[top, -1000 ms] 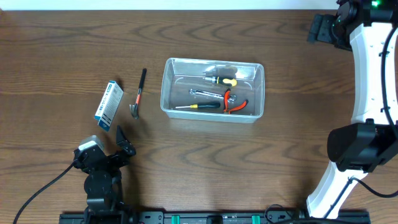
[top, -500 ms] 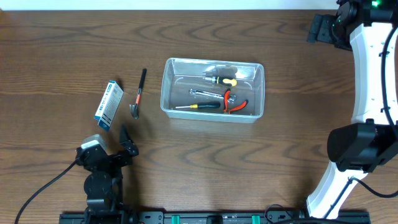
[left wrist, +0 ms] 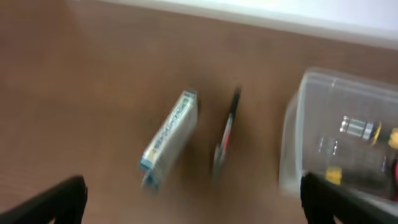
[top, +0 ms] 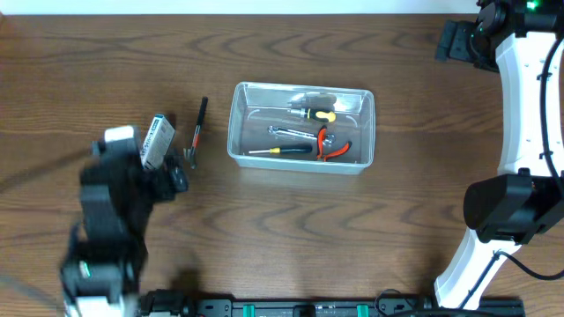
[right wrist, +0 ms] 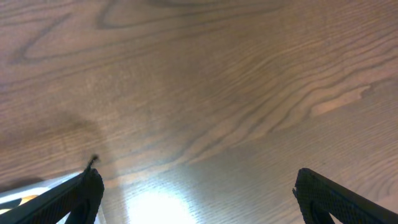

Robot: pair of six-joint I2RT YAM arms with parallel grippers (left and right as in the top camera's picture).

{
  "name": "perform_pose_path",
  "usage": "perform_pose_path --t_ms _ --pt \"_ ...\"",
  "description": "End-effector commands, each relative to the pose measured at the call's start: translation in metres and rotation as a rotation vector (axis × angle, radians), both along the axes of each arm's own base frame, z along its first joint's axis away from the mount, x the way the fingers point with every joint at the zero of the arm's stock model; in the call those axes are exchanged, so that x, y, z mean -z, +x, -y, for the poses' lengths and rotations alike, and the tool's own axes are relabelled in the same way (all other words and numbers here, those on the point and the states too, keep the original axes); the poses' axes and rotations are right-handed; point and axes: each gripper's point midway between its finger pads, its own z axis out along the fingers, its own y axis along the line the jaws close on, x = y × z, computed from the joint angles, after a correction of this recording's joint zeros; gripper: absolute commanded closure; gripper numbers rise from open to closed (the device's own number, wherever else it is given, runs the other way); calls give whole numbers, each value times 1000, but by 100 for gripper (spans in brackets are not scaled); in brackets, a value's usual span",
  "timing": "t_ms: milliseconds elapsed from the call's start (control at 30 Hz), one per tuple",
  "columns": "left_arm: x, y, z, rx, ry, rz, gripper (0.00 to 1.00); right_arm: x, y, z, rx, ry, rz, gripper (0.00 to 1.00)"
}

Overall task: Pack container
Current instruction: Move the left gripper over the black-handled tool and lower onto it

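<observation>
The hammer is outside the container (top: 301,165), so I will move my left gripper down and toward the right in the overhead view onto its handle (top: 195,143) beside the head, and close it.
The clear plastic container (top: 301,165) stands mid-table and holds two screwdrivers (top: 315,114), a small wrench and red-handled pliers (top: 331,146). A small hammer (top: 196,135) with a black and orange handle lies left of it, beside a blue-and-white box (top: 157,141). My left gripper (top: 166,179) is open and empty, raised near the box and blurred. The left wrist view shows the box (left wrist: 171,137), the hammer (left wrist: 225,134) and the container (left wrist: 292,124) ahead of the open gripper (left wrist: 193,205). My right gripper (top: 458,40) is open and empty at the far right back corner.
The right wrist view shows bare wood under the open right gripper (right wrist: 196,199) and a corner of the container (right wrist: 25,190) at lower left. The right arm's white link (top: 529,106) runs along the right edge.
My left arm has risen and swung from the front edge toward the box and hammer, and is motion-blurred. The right arm and the tools have not moved.
</observation>
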Motion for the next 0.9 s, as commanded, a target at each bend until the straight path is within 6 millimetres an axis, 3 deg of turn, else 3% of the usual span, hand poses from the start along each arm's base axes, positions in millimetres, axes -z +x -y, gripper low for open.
perform_pose_path --t_ms 0,100,267,500,667,767,867 --pt "-14 30 2 37 24 -183 2 -5 0 0 -11 -9 9 1" --pt "-21 50 2 39 21 -327 2 -5 0 0 -12 -10 9 1" --pt "-17 86 2 39 19 -366 2 -5 0 0 -11 -10 9 1" --pt "9 93 2 40 18 -446 1 -5 0 0 -11 -9 9 1" --pt "37 95 4 48 8 -531 18 -5 0 0 -11 -10 9 1" --pt "59 92 5 50 6 -606 36 -5 0 0 -11 -9 9 1" --pt "84 90 7 55 6 -683 39 -5 0 0 -11 -9 9 1"
